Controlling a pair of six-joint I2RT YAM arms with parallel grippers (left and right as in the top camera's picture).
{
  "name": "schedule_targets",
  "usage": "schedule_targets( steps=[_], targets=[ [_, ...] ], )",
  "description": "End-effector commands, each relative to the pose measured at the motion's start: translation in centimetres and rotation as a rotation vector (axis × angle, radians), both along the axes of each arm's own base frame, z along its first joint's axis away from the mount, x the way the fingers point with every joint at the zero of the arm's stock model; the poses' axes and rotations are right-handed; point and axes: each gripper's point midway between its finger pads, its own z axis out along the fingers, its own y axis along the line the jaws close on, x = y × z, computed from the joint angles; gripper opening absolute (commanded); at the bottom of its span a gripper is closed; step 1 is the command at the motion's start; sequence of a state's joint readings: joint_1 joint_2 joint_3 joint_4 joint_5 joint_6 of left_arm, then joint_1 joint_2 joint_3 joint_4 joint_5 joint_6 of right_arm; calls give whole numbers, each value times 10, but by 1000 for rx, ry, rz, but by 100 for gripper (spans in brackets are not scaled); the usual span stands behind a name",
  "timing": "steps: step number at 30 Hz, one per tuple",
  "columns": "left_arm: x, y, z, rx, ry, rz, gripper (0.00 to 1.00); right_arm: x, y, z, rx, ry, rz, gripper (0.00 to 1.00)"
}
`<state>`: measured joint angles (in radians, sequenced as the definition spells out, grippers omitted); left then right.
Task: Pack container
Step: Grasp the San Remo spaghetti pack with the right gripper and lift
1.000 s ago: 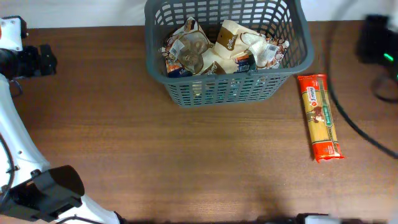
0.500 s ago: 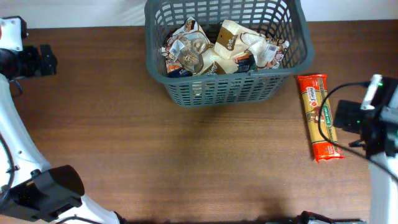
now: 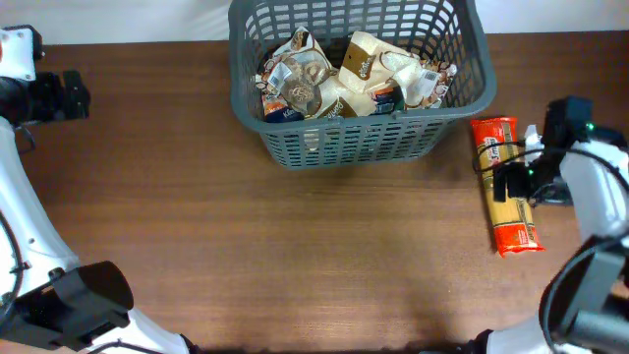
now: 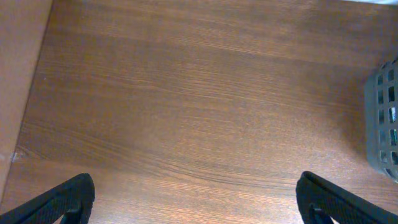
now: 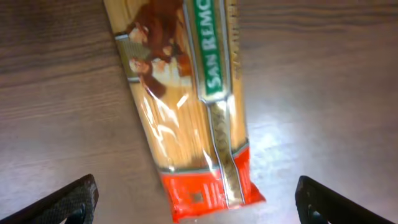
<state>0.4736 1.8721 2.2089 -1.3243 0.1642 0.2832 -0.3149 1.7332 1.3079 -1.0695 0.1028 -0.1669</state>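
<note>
My right gripper comes down over the packet's brown-pictured middle [image 3: 491,187] [image 5: 160,68] next and closes across its width, since the spaghetti packet lies lengthwise between my open fingers.
The dark grey basket [image 3: 285,147] stands at the back middle of the table and holds several brown and white packets [image 3: 344,79]. Its corner shows at the right edge of the left wrist view [image 4: 384,118]. A long red and orange spaghetti packet [image 3: 499,138] lies on the table to the basket's right. My right gripper [image 5: 196,205] is open above the packet [image 5: 186,112], with the red end between its fingertips; the arm [image 3: 550,157] covers part of the packet from above. My left gripper [image 4: 199,205] is open and empty over bare wood; the left arm sits at the far left [image 3: 44,93].
The wooden table edge runs along the left of the left wrist view [image 4: 37,74]. The left arm's base stands at the front left corner [image 3: 69,305]. The right arm reaches in from the front right [image 3: 590,285].
The right arm has come into view from the right and moved left over the spaghetti packet. The left arm, basket and packets have not moved.
</note>
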Motion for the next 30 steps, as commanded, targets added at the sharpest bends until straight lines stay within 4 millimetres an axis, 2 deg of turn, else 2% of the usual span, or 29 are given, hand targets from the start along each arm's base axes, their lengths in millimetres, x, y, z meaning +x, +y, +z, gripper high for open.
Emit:
schedule_targets(
  steps=[1,10,23,27,30],
  targets=[
    [-3,-1,5,-5,-12,12,99,8,0,-11,36,24,42,99],
    [-3,-1,5,-5,-12,12,99,6,4,-50,92,119,88,99],
    [-3,-1,5,-5,-12,13,99,3,5,-72,108,173,78,100],
    [-3,-1,5,-5,-12,12,99,1,5,-78,114,190,78,92],
    [-3,-1,5,-5,-12,12,99,2,5,-78,112,184,73,83]
  ],
)
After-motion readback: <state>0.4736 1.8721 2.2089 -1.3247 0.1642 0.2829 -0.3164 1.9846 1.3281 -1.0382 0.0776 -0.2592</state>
